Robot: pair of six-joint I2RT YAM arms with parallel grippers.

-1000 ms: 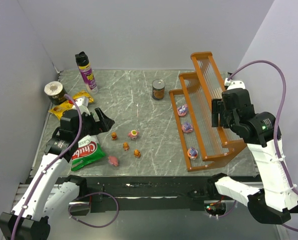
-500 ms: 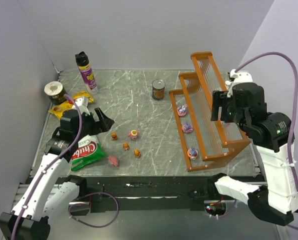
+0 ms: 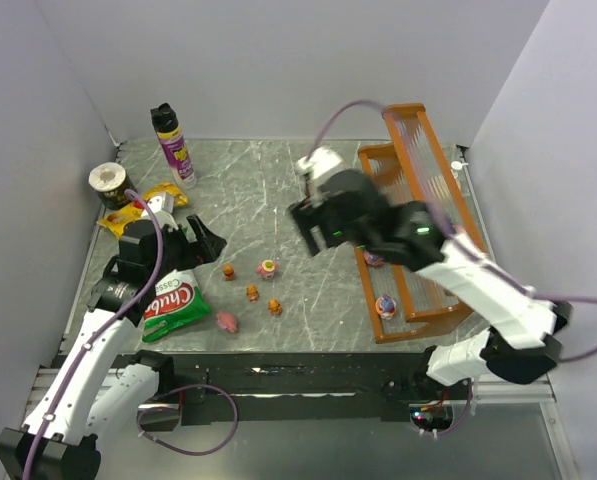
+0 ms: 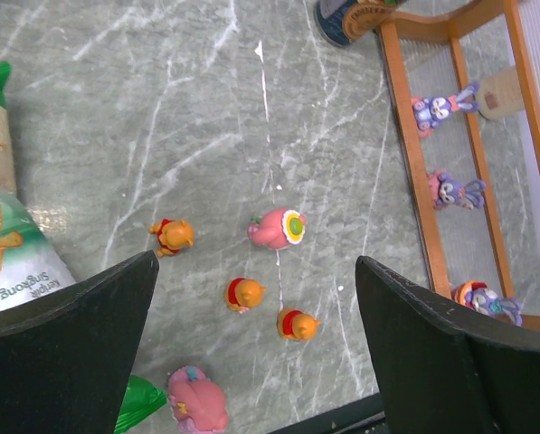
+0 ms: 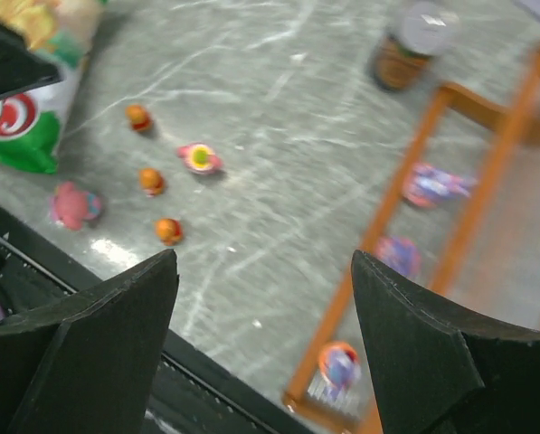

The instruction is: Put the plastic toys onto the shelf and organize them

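Note:
My right gripper moves down and backward onto the pink toy by the green bag next, as the toy lies below it and left in the top view.
Five plastic toys lie on the table left of the shelf: three orange ones (image 3: 252, 292) (image 3: 229, 271) (image 3: 274, 306), a pink one with a round disc (image 3: 267, 267) and a pink one (image 3: 227, 321). They also show in the left wrist view, orange (image 4: 244, 293) and pink (image 4: 197, 411). The orange-brown shelf (image 3: 408, 115) holds three purple toys on its lowest tier (image 4: 450, 190) (image 5: 339, 366). My left gripper (image 3: 206, 243) is open and empty, above and left of the loose toys (image 4: 256, 267). My right gripper (image 3: 306, 225) is open and empty, high above the table between the toys and the shelf (image 5: 262, 258).
A green snack bag (image 3: 173, 300) lies by the left gripper, with a yellow bag (image 3: 143, 205) and a round roll (image 3: 108, 180) behind it. A spray can (image 3: 173, 145) stands at the back left. A tin can (image 5: 410, 45) stands by the shelf's far corner.
My right arm has swung left from beside the shelf's right side to over the middle of the table. The left arm and the toys have not moved.

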